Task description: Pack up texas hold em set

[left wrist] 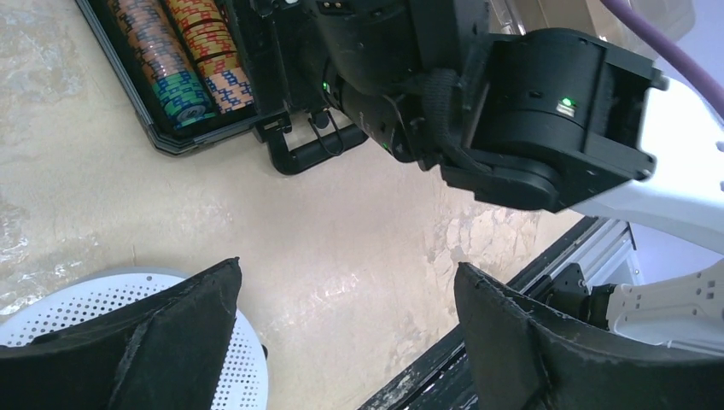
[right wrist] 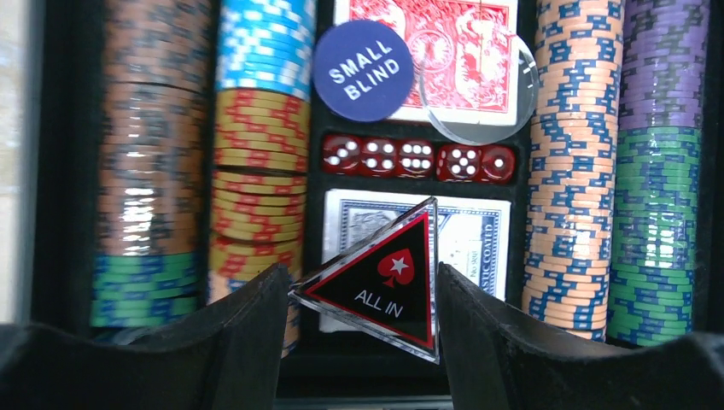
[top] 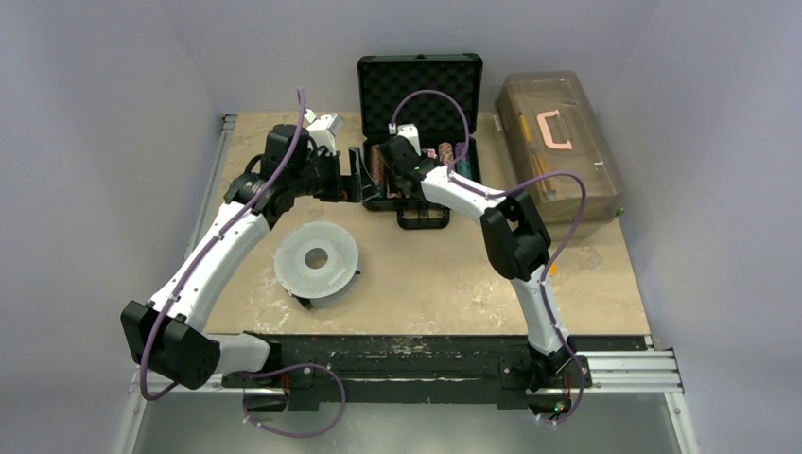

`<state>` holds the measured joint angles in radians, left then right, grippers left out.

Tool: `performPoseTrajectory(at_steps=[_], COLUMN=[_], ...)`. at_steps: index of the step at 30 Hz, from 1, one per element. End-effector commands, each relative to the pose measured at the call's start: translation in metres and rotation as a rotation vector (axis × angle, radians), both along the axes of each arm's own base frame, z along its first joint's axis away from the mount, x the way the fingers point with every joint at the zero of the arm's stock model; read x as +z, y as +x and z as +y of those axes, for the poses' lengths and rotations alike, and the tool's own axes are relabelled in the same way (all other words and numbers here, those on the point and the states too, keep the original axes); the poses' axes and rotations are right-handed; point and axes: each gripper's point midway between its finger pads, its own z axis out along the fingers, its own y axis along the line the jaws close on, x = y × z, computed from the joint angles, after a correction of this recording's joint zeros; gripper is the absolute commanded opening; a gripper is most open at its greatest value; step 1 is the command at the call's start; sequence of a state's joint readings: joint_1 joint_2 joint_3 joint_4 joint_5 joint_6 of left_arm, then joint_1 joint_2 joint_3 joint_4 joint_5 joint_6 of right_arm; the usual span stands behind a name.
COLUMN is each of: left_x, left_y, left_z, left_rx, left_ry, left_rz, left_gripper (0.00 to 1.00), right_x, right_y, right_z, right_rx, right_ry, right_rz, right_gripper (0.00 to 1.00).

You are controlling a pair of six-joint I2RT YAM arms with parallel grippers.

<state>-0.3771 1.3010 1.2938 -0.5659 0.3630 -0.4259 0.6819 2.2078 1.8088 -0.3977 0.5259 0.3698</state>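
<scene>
Next, the right gripper brings the ALL IN marker (right wrist: 384, 282) down toward the purple chips and onto the card deck, then releases it, since buttons already cover the red deck.
The black case (top: 419, 90) of the texas hold em set stands open at the back of the table, foam lid upright. My right gripper (right wrist: 363, 290) hangs over its middle compartment, shut on a triangular black "ALL IN" marker (right wrist: 384, 282), which is tilted between the fingers. Below lie a card deck (right wrist: 474, 235), red dice (right wrist: 418, 158), a blue "SMALL BLIND" button (right wrist: 363, 70), a clear round button (right wrist: 478, 102) and a red deck (right wrist: 444, 34), flanked by chip rows (right wrist: 256, 162). My left gripper (left wrist: 348, 290) is open and empty, left of the case (left wrist: 183, 68) near its handle (left wrist: 312, 154).
A grey-white perforated disc (top: 317, 257) lies on the table in front of the left gripper, clear of its fingers. A translucent brown toolbox (top: 558, 151) with a pink handle stands to the right of the case. The right arm (left wrist: 512, 111) reaches across above the case.
</scene>
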Motion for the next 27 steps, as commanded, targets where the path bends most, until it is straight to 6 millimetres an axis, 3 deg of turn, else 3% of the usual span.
performPoseTrajectory(at_steps=[1, 5, 10, 18, 20, 23, 27], left_x=[0.001, 0.000, -0.003, -0.006, -0.007, -0.007, -0.006], left_y=[0.004, 0.006, 0.010, 0.011, 0.011, 0.011, 0.011], left_z=[-0.002, -0.003, -0.001, -0.003, -0.003, -0.003, -0.003], left_rx=[-0.023, -0.027, -0.025, -0.031, -0.034, -0.034, -0.036], left_ry=[-0.023, -0.046, -0.087, -0.101, -0.103, -0.103, -0.102], left_rz=[-0.010, 0.010, 0.044, 0.059, 0.061, 0.060, 0.056], left_gripper=[0.91, 0.91, 0.91, 0.91, 0.90, 0.91, 0.92], right_x=[0.021, 0.008, 0.000, 0.001, 0.003, 0.010, 0.039], right_y=[0.024, 0.028, 0.020, 0.010, 0.008, 0.003, -0.006], right_z=[-0.020, -0.025, -0.027, -0.029, -0.029, -0.028, -0.025], right_rx=[-0.009, 0.004, 0.011, 0.013, 0.014, 0.029, 0.068], right_ry=[-0.019, -0.039, -0.041, -0.018, -0.018, -0.014, 0.028], right_rz=[-0.036, -0.004, 0.028, 0.044, 0.047, 0.064, 0.058], right_gripper=[0.15, 0.15, 0.16, 0.26, 0.36, 0.60, 0.79])
